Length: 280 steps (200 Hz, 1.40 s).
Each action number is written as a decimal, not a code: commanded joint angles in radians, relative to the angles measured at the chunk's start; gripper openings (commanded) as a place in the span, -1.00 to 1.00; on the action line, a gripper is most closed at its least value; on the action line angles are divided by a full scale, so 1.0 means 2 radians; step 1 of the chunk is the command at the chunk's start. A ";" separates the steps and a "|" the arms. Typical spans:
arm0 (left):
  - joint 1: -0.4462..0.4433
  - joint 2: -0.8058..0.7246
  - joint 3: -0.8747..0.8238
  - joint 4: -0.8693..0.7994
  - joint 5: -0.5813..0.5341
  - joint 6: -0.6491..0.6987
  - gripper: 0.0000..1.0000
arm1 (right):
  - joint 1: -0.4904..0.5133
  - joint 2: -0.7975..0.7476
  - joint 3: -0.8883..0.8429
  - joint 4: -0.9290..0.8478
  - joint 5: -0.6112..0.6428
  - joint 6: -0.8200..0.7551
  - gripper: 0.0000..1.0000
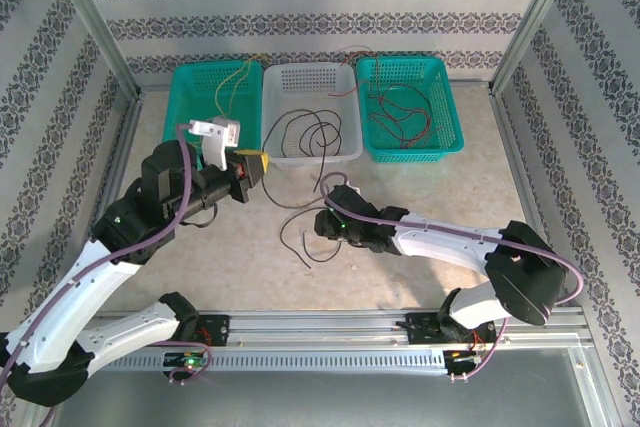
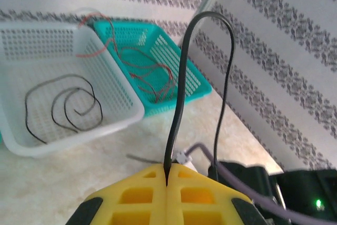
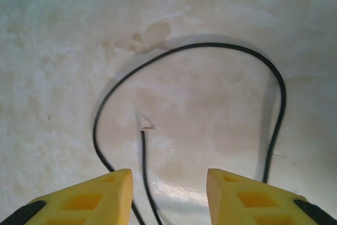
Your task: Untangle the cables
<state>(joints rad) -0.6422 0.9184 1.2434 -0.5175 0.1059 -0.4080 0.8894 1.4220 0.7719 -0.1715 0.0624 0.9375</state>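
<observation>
Other black cables already lie curled inside the white basket. Next I need to carry the black cable in my left gripper outward over the basket and release it there.
My left gripper is shut on a black cable, which rises from the pinched yellow fingers, arches over and drops on the right towards the right arm. My right gripper hangs open, low over the table. Below it lies a black cable in a wide loop, with one free end between the fingers. More black cables curl in the white basket. Red cables lie in the right teal basket. Yellow-tan cables sit in the left teal basket.
The three baskets stand in a row against the back wall. Patterned walls and metal posts close in both sides. The right arm stretches low across the table's front. A metal rail runs along the near edge.
</observation>
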 commanded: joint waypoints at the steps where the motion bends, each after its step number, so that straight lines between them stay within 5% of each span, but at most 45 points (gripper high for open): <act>1: -0.006 0.029 0.045 -0.009 -0.066 0.032 -1.00 | -0.012 -0.021 -0.019 0.010 -0.001 0.011 -0.15; 63: 0.030 0.196 0.208 0.026 -0.103 0.077 -1.00 | -0.027 -0.066 -0.059 0.001 0.005 0.021 -0.16; 160: 0.109 0.448 0.357 0.068 -0.028 0.039 -1.00 | -0.043 -0.129 -0.095 -0.029 0.020 0.019 -0.15; 185: 0.111 0.501 0.391 0.035 -0.018 0.046 -0.24 | -0.043 -0.134 -0.091 -0.040 0.023 0.012 -0.15; 221: 0.111 0.478 0.330 0.067 -0.045 0.028 0.12 | -0.042 -0.143 -0.085 -0.056 0.025 0.004 -0.15; 280: 0.111 0.286 0.129 0.102 -0.060 0.000 0.09 | -0.008 -0.105 -0.051 -0.052 0.024 -0.009 -0.13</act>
<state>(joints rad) -0.4297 1.7027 1.6497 -0.3912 0.0154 -0.3519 0.8398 1.1622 0.6075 -0.2737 0.0937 0.9463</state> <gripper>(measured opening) 0.552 0.434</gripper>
